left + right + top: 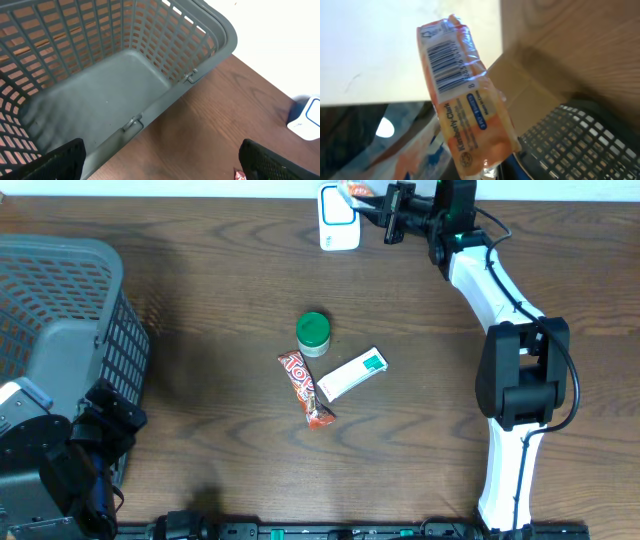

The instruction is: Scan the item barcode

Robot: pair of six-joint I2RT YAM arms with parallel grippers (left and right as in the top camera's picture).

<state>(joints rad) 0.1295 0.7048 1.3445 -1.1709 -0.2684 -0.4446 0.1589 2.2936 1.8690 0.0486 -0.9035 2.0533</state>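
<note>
The packet [356, 192] already is at the scanner, so my right gripper next swings to the right in the overhead view, toward the table's side edge, and releases there.
My right gripper [388, 218] is at the table's far edge, shut on an orange plastic-wrapped packet [356, 192]. The packet is held up just right of the white scanner with the blue outline [338, 220]. In the right wrist view the packet [465, 115] stands upright from the gripper [492, 174], its barcode label [445, 62] at the top end and facing the camera. My left gripper [105, 420] is open and holds nothing at the near left, beside the basket. Between its fingers [55, 161] I see bare wood and the basket's rim.
A grey mesh basket [60, 290] fills the left side, and the left wrist view looks into the same basket [125, 70]. Mid-table lie a green-lidded jar [313, 333], a red candy bar [305, 388] and a white-and-green box [351, 373].
</note>
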